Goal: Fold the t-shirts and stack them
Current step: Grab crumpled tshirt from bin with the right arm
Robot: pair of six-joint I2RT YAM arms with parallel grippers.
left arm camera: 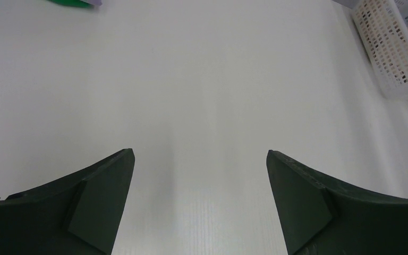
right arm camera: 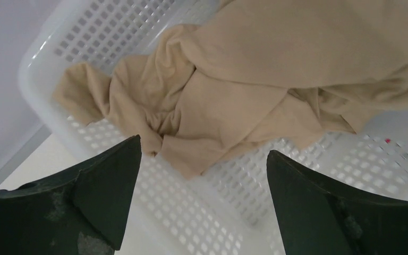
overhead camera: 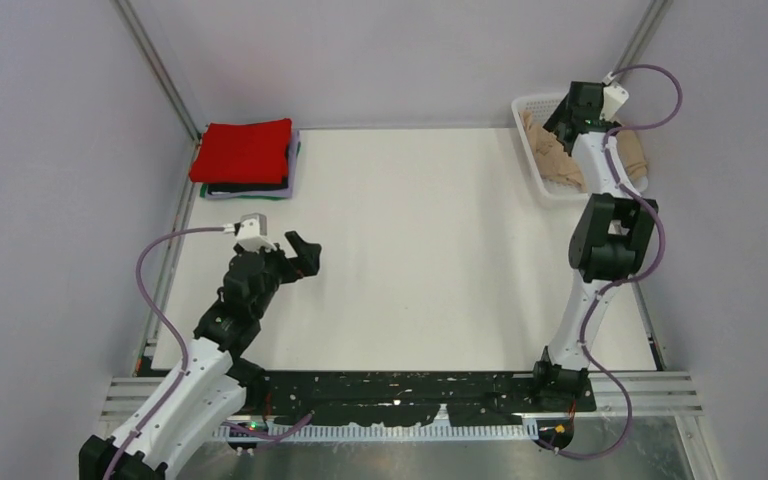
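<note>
The edge of the beige t-shirt's upper fold (right arm camera: 232,81) lies exposed over the cloth below, so my right gripper will go down into the basket onto that edge next.
A crumpled beige t-shirt (right arm camera: 244,79) lies in the white mesh basket (right arm camera: 202,223) at the table's far right; it also shows in the top view (overhead camera: 552,160). My right gripper (right arm camera: 202,159) hangs open just above the basket, over the shirt's near edge, holding nothing; in the top view its black jaws show over the basket. A stack of folded t-shirts, red on top (overhead camera: 245,150) over black, green and lavender layers, sits at the far left. My left gripper (overhead camera: 302,256) is open and empty above the bare table (left arm camera: 202,106), left of centre.
The basket (overhead camera: 532,105) stands against the right frame rail, and its corner (left arm camera: 390,48) shows in the left wrist view. A green and lavender edge of the stack (left arm camera: 77,3) peeks in there too. Metal rails border the table on both sides.
</note>
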